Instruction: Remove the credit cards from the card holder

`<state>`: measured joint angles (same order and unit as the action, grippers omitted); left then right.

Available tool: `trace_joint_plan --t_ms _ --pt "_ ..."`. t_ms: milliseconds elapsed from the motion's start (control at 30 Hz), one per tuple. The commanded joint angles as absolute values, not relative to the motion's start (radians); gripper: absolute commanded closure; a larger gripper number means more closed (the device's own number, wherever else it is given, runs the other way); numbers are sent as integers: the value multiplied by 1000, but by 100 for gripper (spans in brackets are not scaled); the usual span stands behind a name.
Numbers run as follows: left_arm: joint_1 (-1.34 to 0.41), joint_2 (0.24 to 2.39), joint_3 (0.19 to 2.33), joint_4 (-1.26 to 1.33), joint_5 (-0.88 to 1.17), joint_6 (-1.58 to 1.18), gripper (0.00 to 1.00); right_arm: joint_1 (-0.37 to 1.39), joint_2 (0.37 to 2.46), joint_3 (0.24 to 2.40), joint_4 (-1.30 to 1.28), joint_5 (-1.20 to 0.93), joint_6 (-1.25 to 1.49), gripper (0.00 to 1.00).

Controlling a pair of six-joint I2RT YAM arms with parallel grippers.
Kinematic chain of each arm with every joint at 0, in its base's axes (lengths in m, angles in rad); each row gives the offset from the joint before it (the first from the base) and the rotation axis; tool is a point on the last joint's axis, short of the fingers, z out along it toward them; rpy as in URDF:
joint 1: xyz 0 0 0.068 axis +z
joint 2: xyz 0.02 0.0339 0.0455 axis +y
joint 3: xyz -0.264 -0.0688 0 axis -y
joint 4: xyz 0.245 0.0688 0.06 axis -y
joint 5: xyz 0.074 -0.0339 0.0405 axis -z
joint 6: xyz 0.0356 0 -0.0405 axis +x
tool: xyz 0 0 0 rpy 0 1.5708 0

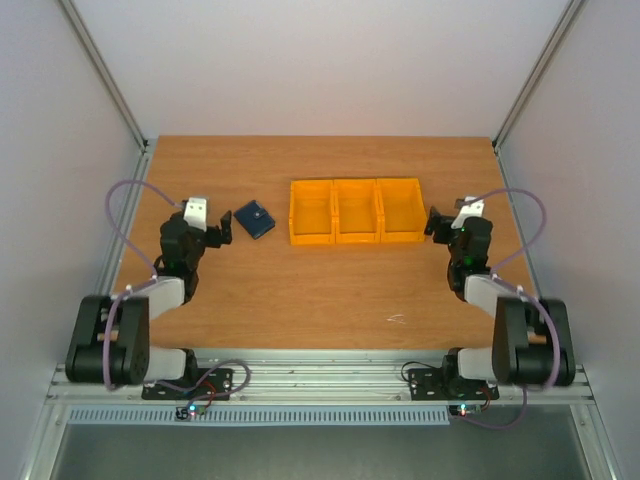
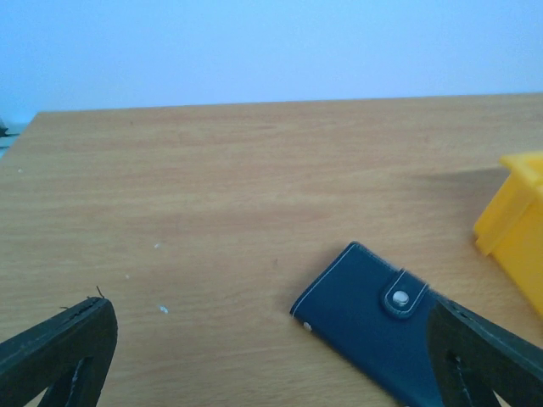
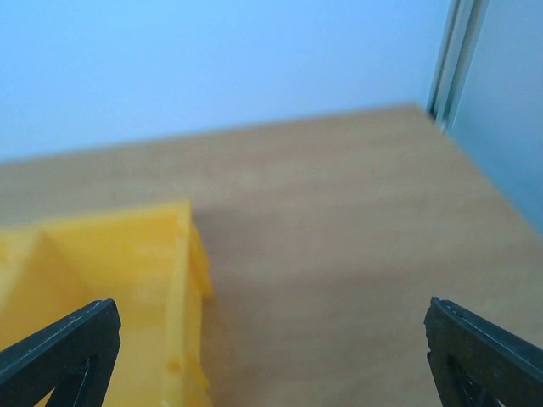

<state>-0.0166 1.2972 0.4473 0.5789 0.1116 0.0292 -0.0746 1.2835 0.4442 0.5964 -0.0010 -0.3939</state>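
Note:
The holder's near edge (image 1: pixel 244 225) (image 2: pixel 342 349) lies below my left gripper and to its right in the top view, so it will next tilt downward and come down across onto it.
The card holder (image 1: pixel 254 219), a small dark navy wallet, lies flat on the wooden table just left of the orange bins, folded with its snap tab fastened. In the left wrist view the card holder (image 2: pixel 373 318) sits low and right, partly behind the right finger. The credit cards are hidden. My left gripper (image 1: pixel 224 230) is open just left of the holder, and nothing lies between its jaws (image 2: pixel 271 339). My right gripper (image 1: pixel 435 224) hangs open beside the right end of the bins, holding nothing (image 3: pixel 271 339).
Three orange bins (image 1: pixel 355 210) stand in a row at the table's middle back. One bin's corner (image 2: pixel 517 229) shows right of the holder, and another bin (image 3: pixel 110 280) fills the lower left of the right wrist view. Metal frame posts (image 3: pixel 454 59) stand at the table's far corners.

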Motion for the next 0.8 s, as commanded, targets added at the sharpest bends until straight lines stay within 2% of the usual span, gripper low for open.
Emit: trace_joint_plan --t_ms 0,133,300,467,667,767 --pt "-13 1233 694 96 172 -100 1 -84 1175 636 346 -62 -330 1" --pt "26 1288 802 -156 175 -464 3 -84 1220 893 77 -95 -275 1" --pt "26 1436 872 -180 286 -777 14 -67 1254 1028 -29 -204 -238 7" --pt "10 1653 975 -214 326 -889 23 -7 1252 1053 -33 -243 -282 9" --pt "-32 1819 1079 -232 306 -929 25 42 1240 1071 -54 -306 -292 10" --pt "-41 1866 1103 -232 276 -952 34 49 1239 1092 -61 -328 -301 11"
